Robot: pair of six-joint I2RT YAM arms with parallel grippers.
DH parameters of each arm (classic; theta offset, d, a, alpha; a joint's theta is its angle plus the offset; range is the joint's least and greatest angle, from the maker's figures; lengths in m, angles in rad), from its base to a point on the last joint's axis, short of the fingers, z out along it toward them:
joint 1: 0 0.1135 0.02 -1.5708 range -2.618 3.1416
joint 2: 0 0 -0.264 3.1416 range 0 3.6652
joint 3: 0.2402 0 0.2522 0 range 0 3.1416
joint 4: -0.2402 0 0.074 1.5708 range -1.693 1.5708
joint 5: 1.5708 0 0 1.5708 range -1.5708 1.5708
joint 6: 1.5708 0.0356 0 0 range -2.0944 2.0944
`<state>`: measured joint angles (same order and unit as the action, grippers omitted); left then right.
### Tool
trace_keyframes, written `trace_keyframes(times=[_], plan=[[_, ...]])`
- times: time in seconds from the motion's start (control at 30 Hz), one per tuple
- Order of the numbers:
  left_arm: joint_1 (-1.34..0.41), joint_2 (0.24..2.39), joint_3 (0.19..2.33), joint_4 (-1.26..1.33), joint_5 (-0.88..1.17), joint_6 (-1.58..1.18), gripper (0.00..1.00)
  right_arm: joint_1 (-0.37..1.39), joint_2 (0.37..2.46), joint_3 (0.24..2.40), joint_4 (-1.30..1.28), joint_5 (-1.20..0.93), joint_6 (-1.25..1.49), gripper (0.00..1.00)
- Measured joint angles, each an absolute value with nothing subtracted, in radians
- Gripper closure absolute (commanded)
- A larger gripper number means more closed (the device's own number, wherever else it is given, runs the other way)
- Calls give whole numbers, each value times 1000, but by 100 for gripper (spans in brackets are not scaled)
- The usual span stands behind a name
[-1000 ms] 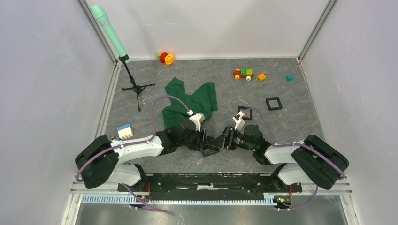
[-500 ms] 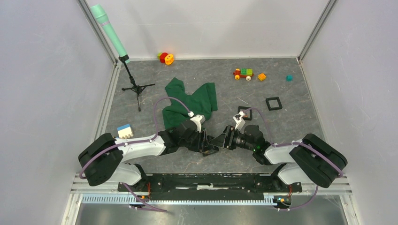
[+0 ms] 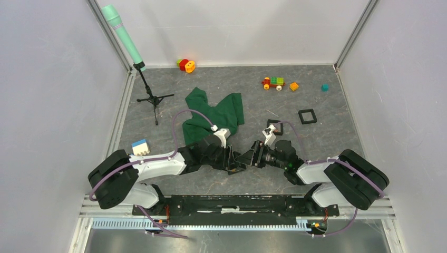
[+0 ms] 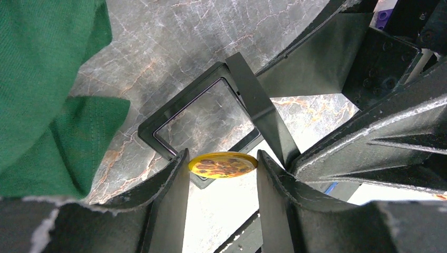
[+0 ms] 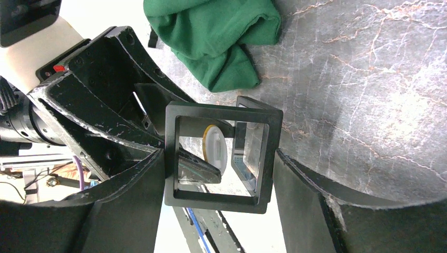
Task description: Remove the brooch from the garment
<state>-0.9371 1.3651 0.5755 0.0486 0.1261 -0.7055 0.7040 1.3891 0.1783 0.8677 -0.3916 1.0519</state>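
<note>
I should next move my right gripper to the right in the top view, then down, and release the black square frame, because the tabletop near the other frames is that way, below.
The brooch [image 4: 223,164] is a small round badge with a yellow patterned face and a white back [image 5: 216,150]. My left gripper [image 4: 222,156] is shut on it by its edges. It hangs just in front of an open hinged black square frame [image 4: 211,113]. My right gripper [image 5: 219,158] is shut on that frame [image 5: 221,200] and holds it up off the table. Both grippers [image 3: 232,164] [image 3: 246,158] meet near the table's front middle. The green garment [image 3: 213,113] lies crumpled behind the left gripper, apart from the brooch.
Two more black square frames [image 3: 307,116] [image 3: 274,127] lie to the right. A toy train [image 3: 273,83], an orange brick [image 3: 293,86] and a teal cube [image 3: 324,87] sit at the back right. A microphone stand [image 3: 150,97] and a blue-white block [image 3: 140,147] are on the left.
The two grippers have drawn slightly closer together, bringing the brooch up to the open frame. The garment has not moved.
</note>
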Motion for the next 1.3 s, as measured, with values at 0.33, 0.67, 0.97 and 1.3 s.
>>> trace_keyframes(times=[0.33,0.67,0.97,1.3], plan=[[-936,1382,561,83,139,-733,40,698,1390,168,875,-393,1053,41],[-933,1387,551,115,139,-754,36,688,1390,147,910,-395,1071,41],[-930,1281,550,56,94,-757,35,638,1391,123,926,-413,1069,42],[-908,1156,538,-62,32,-754,35,510,1298,165,681,-406,910,39]])
